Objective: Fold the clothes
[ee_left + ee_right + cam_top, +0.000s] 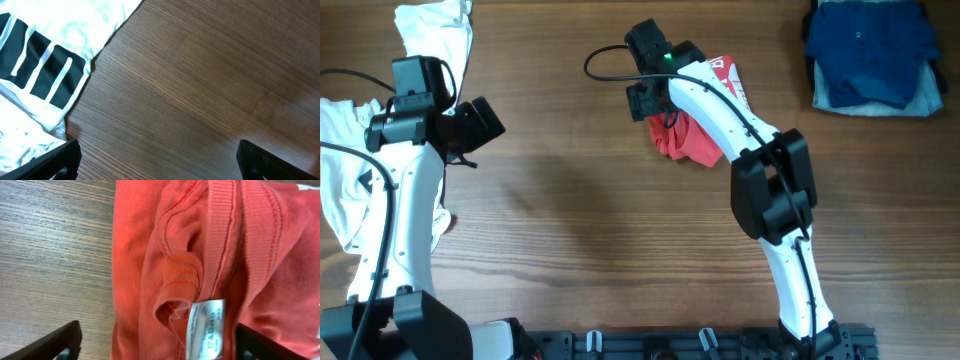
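Note:
My right gripper should come down next onto the ribbed collar (220, 240) beside the white label and close, since that bunched cloth is below it, between its wide-apart fingers.
The red T-shirt (698, 140) lies bunched at the table's centre right, with white lettering (730, 75) showing at its far edge. My right gripper (646, 100) hangs over its left side. In the right wrist view the ribbed collar (220, 240) and a white label (206, 330) lie between the wide-apart fingers (55, 344) of my right gripper (160, 347), which is open. A white T-shirt with black print (45, 75) lies crumpled at the left (340, 150). My left gripper (160, 165) is open above bare wood just right of it (480, 122).
A stack of dark blue and light blue folded garments (872, 52) sits at the back right corner. More white cloth (435, 30) lies at the back left. Bare wooden tabletop (570, 220) spans the middle and front.

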`<state>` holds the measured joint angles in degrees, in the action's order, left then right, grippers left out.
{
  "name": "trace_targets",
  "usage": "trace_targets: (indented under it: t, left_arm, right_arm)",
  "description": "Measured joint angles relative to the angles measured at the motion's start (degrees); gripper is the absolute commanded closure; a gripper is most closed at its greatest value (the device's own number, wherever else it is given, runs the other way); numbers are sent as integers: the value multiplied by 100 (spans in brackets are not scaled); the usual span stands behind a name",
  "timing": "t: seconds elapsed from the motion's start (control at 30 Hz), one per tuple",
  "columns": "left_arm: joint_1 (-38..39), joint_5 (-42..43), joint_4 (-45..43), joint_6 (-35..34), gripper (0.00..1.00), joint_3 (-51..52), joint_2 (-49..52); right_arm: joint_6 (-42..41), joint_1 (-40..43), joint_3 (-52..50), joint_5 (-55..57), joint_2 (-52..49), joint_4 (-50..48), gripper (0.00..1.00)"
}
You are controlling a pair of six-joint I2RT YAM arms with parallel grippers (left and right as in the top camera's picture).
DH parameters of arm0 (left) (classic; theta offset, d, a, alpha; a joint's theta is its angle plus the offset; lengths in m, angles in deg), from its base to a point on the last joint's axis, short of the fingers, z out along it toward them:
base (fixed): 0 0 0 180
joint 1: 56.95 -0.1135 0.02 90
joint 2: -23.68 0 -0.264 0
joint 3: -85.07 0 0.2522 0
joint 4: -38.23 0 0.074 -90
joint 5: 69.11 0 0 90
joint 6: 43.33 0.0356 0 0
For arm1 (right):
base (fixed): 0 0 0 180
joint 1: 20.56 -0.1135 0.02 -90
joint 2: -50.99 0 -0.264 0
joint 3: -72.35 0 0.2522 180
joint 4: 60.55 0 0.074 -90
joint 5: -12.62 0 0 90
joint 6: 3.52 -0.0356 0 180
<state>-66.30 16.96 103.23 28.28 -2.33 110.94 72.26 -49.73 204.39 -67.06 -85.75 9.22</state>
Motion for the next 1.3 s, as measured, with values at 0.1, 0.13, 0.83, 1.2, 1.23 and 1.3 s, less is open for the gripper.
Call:
trace_targets:
  t: [0.1,0.13,0.83,1.2,1.23,1.3]
  left_arm:
    - [0,0,0,0,0,0,0]
    - [0,0,0,0,0,0,0]
    - [0,0,0,2,0,0,0]
    - [0,0,-2,0,0,0,0]
    - [0,0,-2,0,0,0,0]
    - [0,0,-4,2,0,0,0]
  right_arm:
    - [-7,0,0,0,-181,-68,13]
    - [11,0,0,0,-251,-85,16]
    - [103,136,37,258,-291,-81,96]
    - [949,1084,35,282,1040,-472,95]
    - [1102,1178,35,282,1224,-555,96]
    - [1338,1305,35,282,1499,-675,96]
